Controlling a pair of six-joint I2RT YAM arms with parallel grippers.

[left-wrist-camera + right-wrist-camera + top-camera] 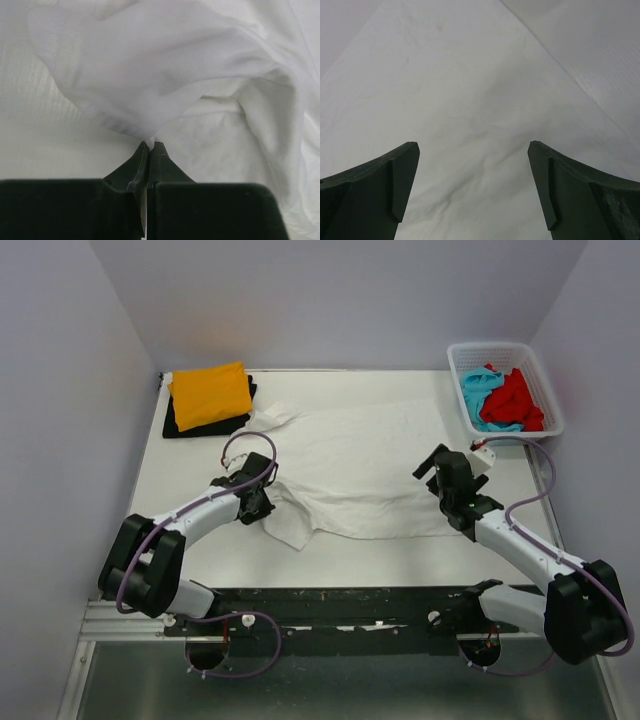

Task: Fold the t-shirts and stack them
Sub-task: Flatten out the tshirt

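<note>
My right gripper moves back and down onto the shirt's near corner next, since that corner lies back from it and to its right in the top view.
The white t-shirt (360, 465) lies spread across the middle of the table, rumpled at its near left. My left gripper (262, 502) is shut on a fold of its left edge; in the left wrist view the cloth (165, 80) bunches up from the pinched tips (150, 146). My right gripper (437, 468) is open and empty just above the shirt's right side, with the white cloth (470, 100) showing between its fingers (402, 180). The orange t-shirt (210, 393) lies folded on the black one (176, 422) at the back left. The red (518, 400) and turquoise (482, 398) t-shirts lie in the basket.
A white plastic lattice basket (505, 350) stands at the back right corner. Grey walls close in the table on the left, back and right. A black rail (330, 610) runs along the near edge between the arm bases.
</note>
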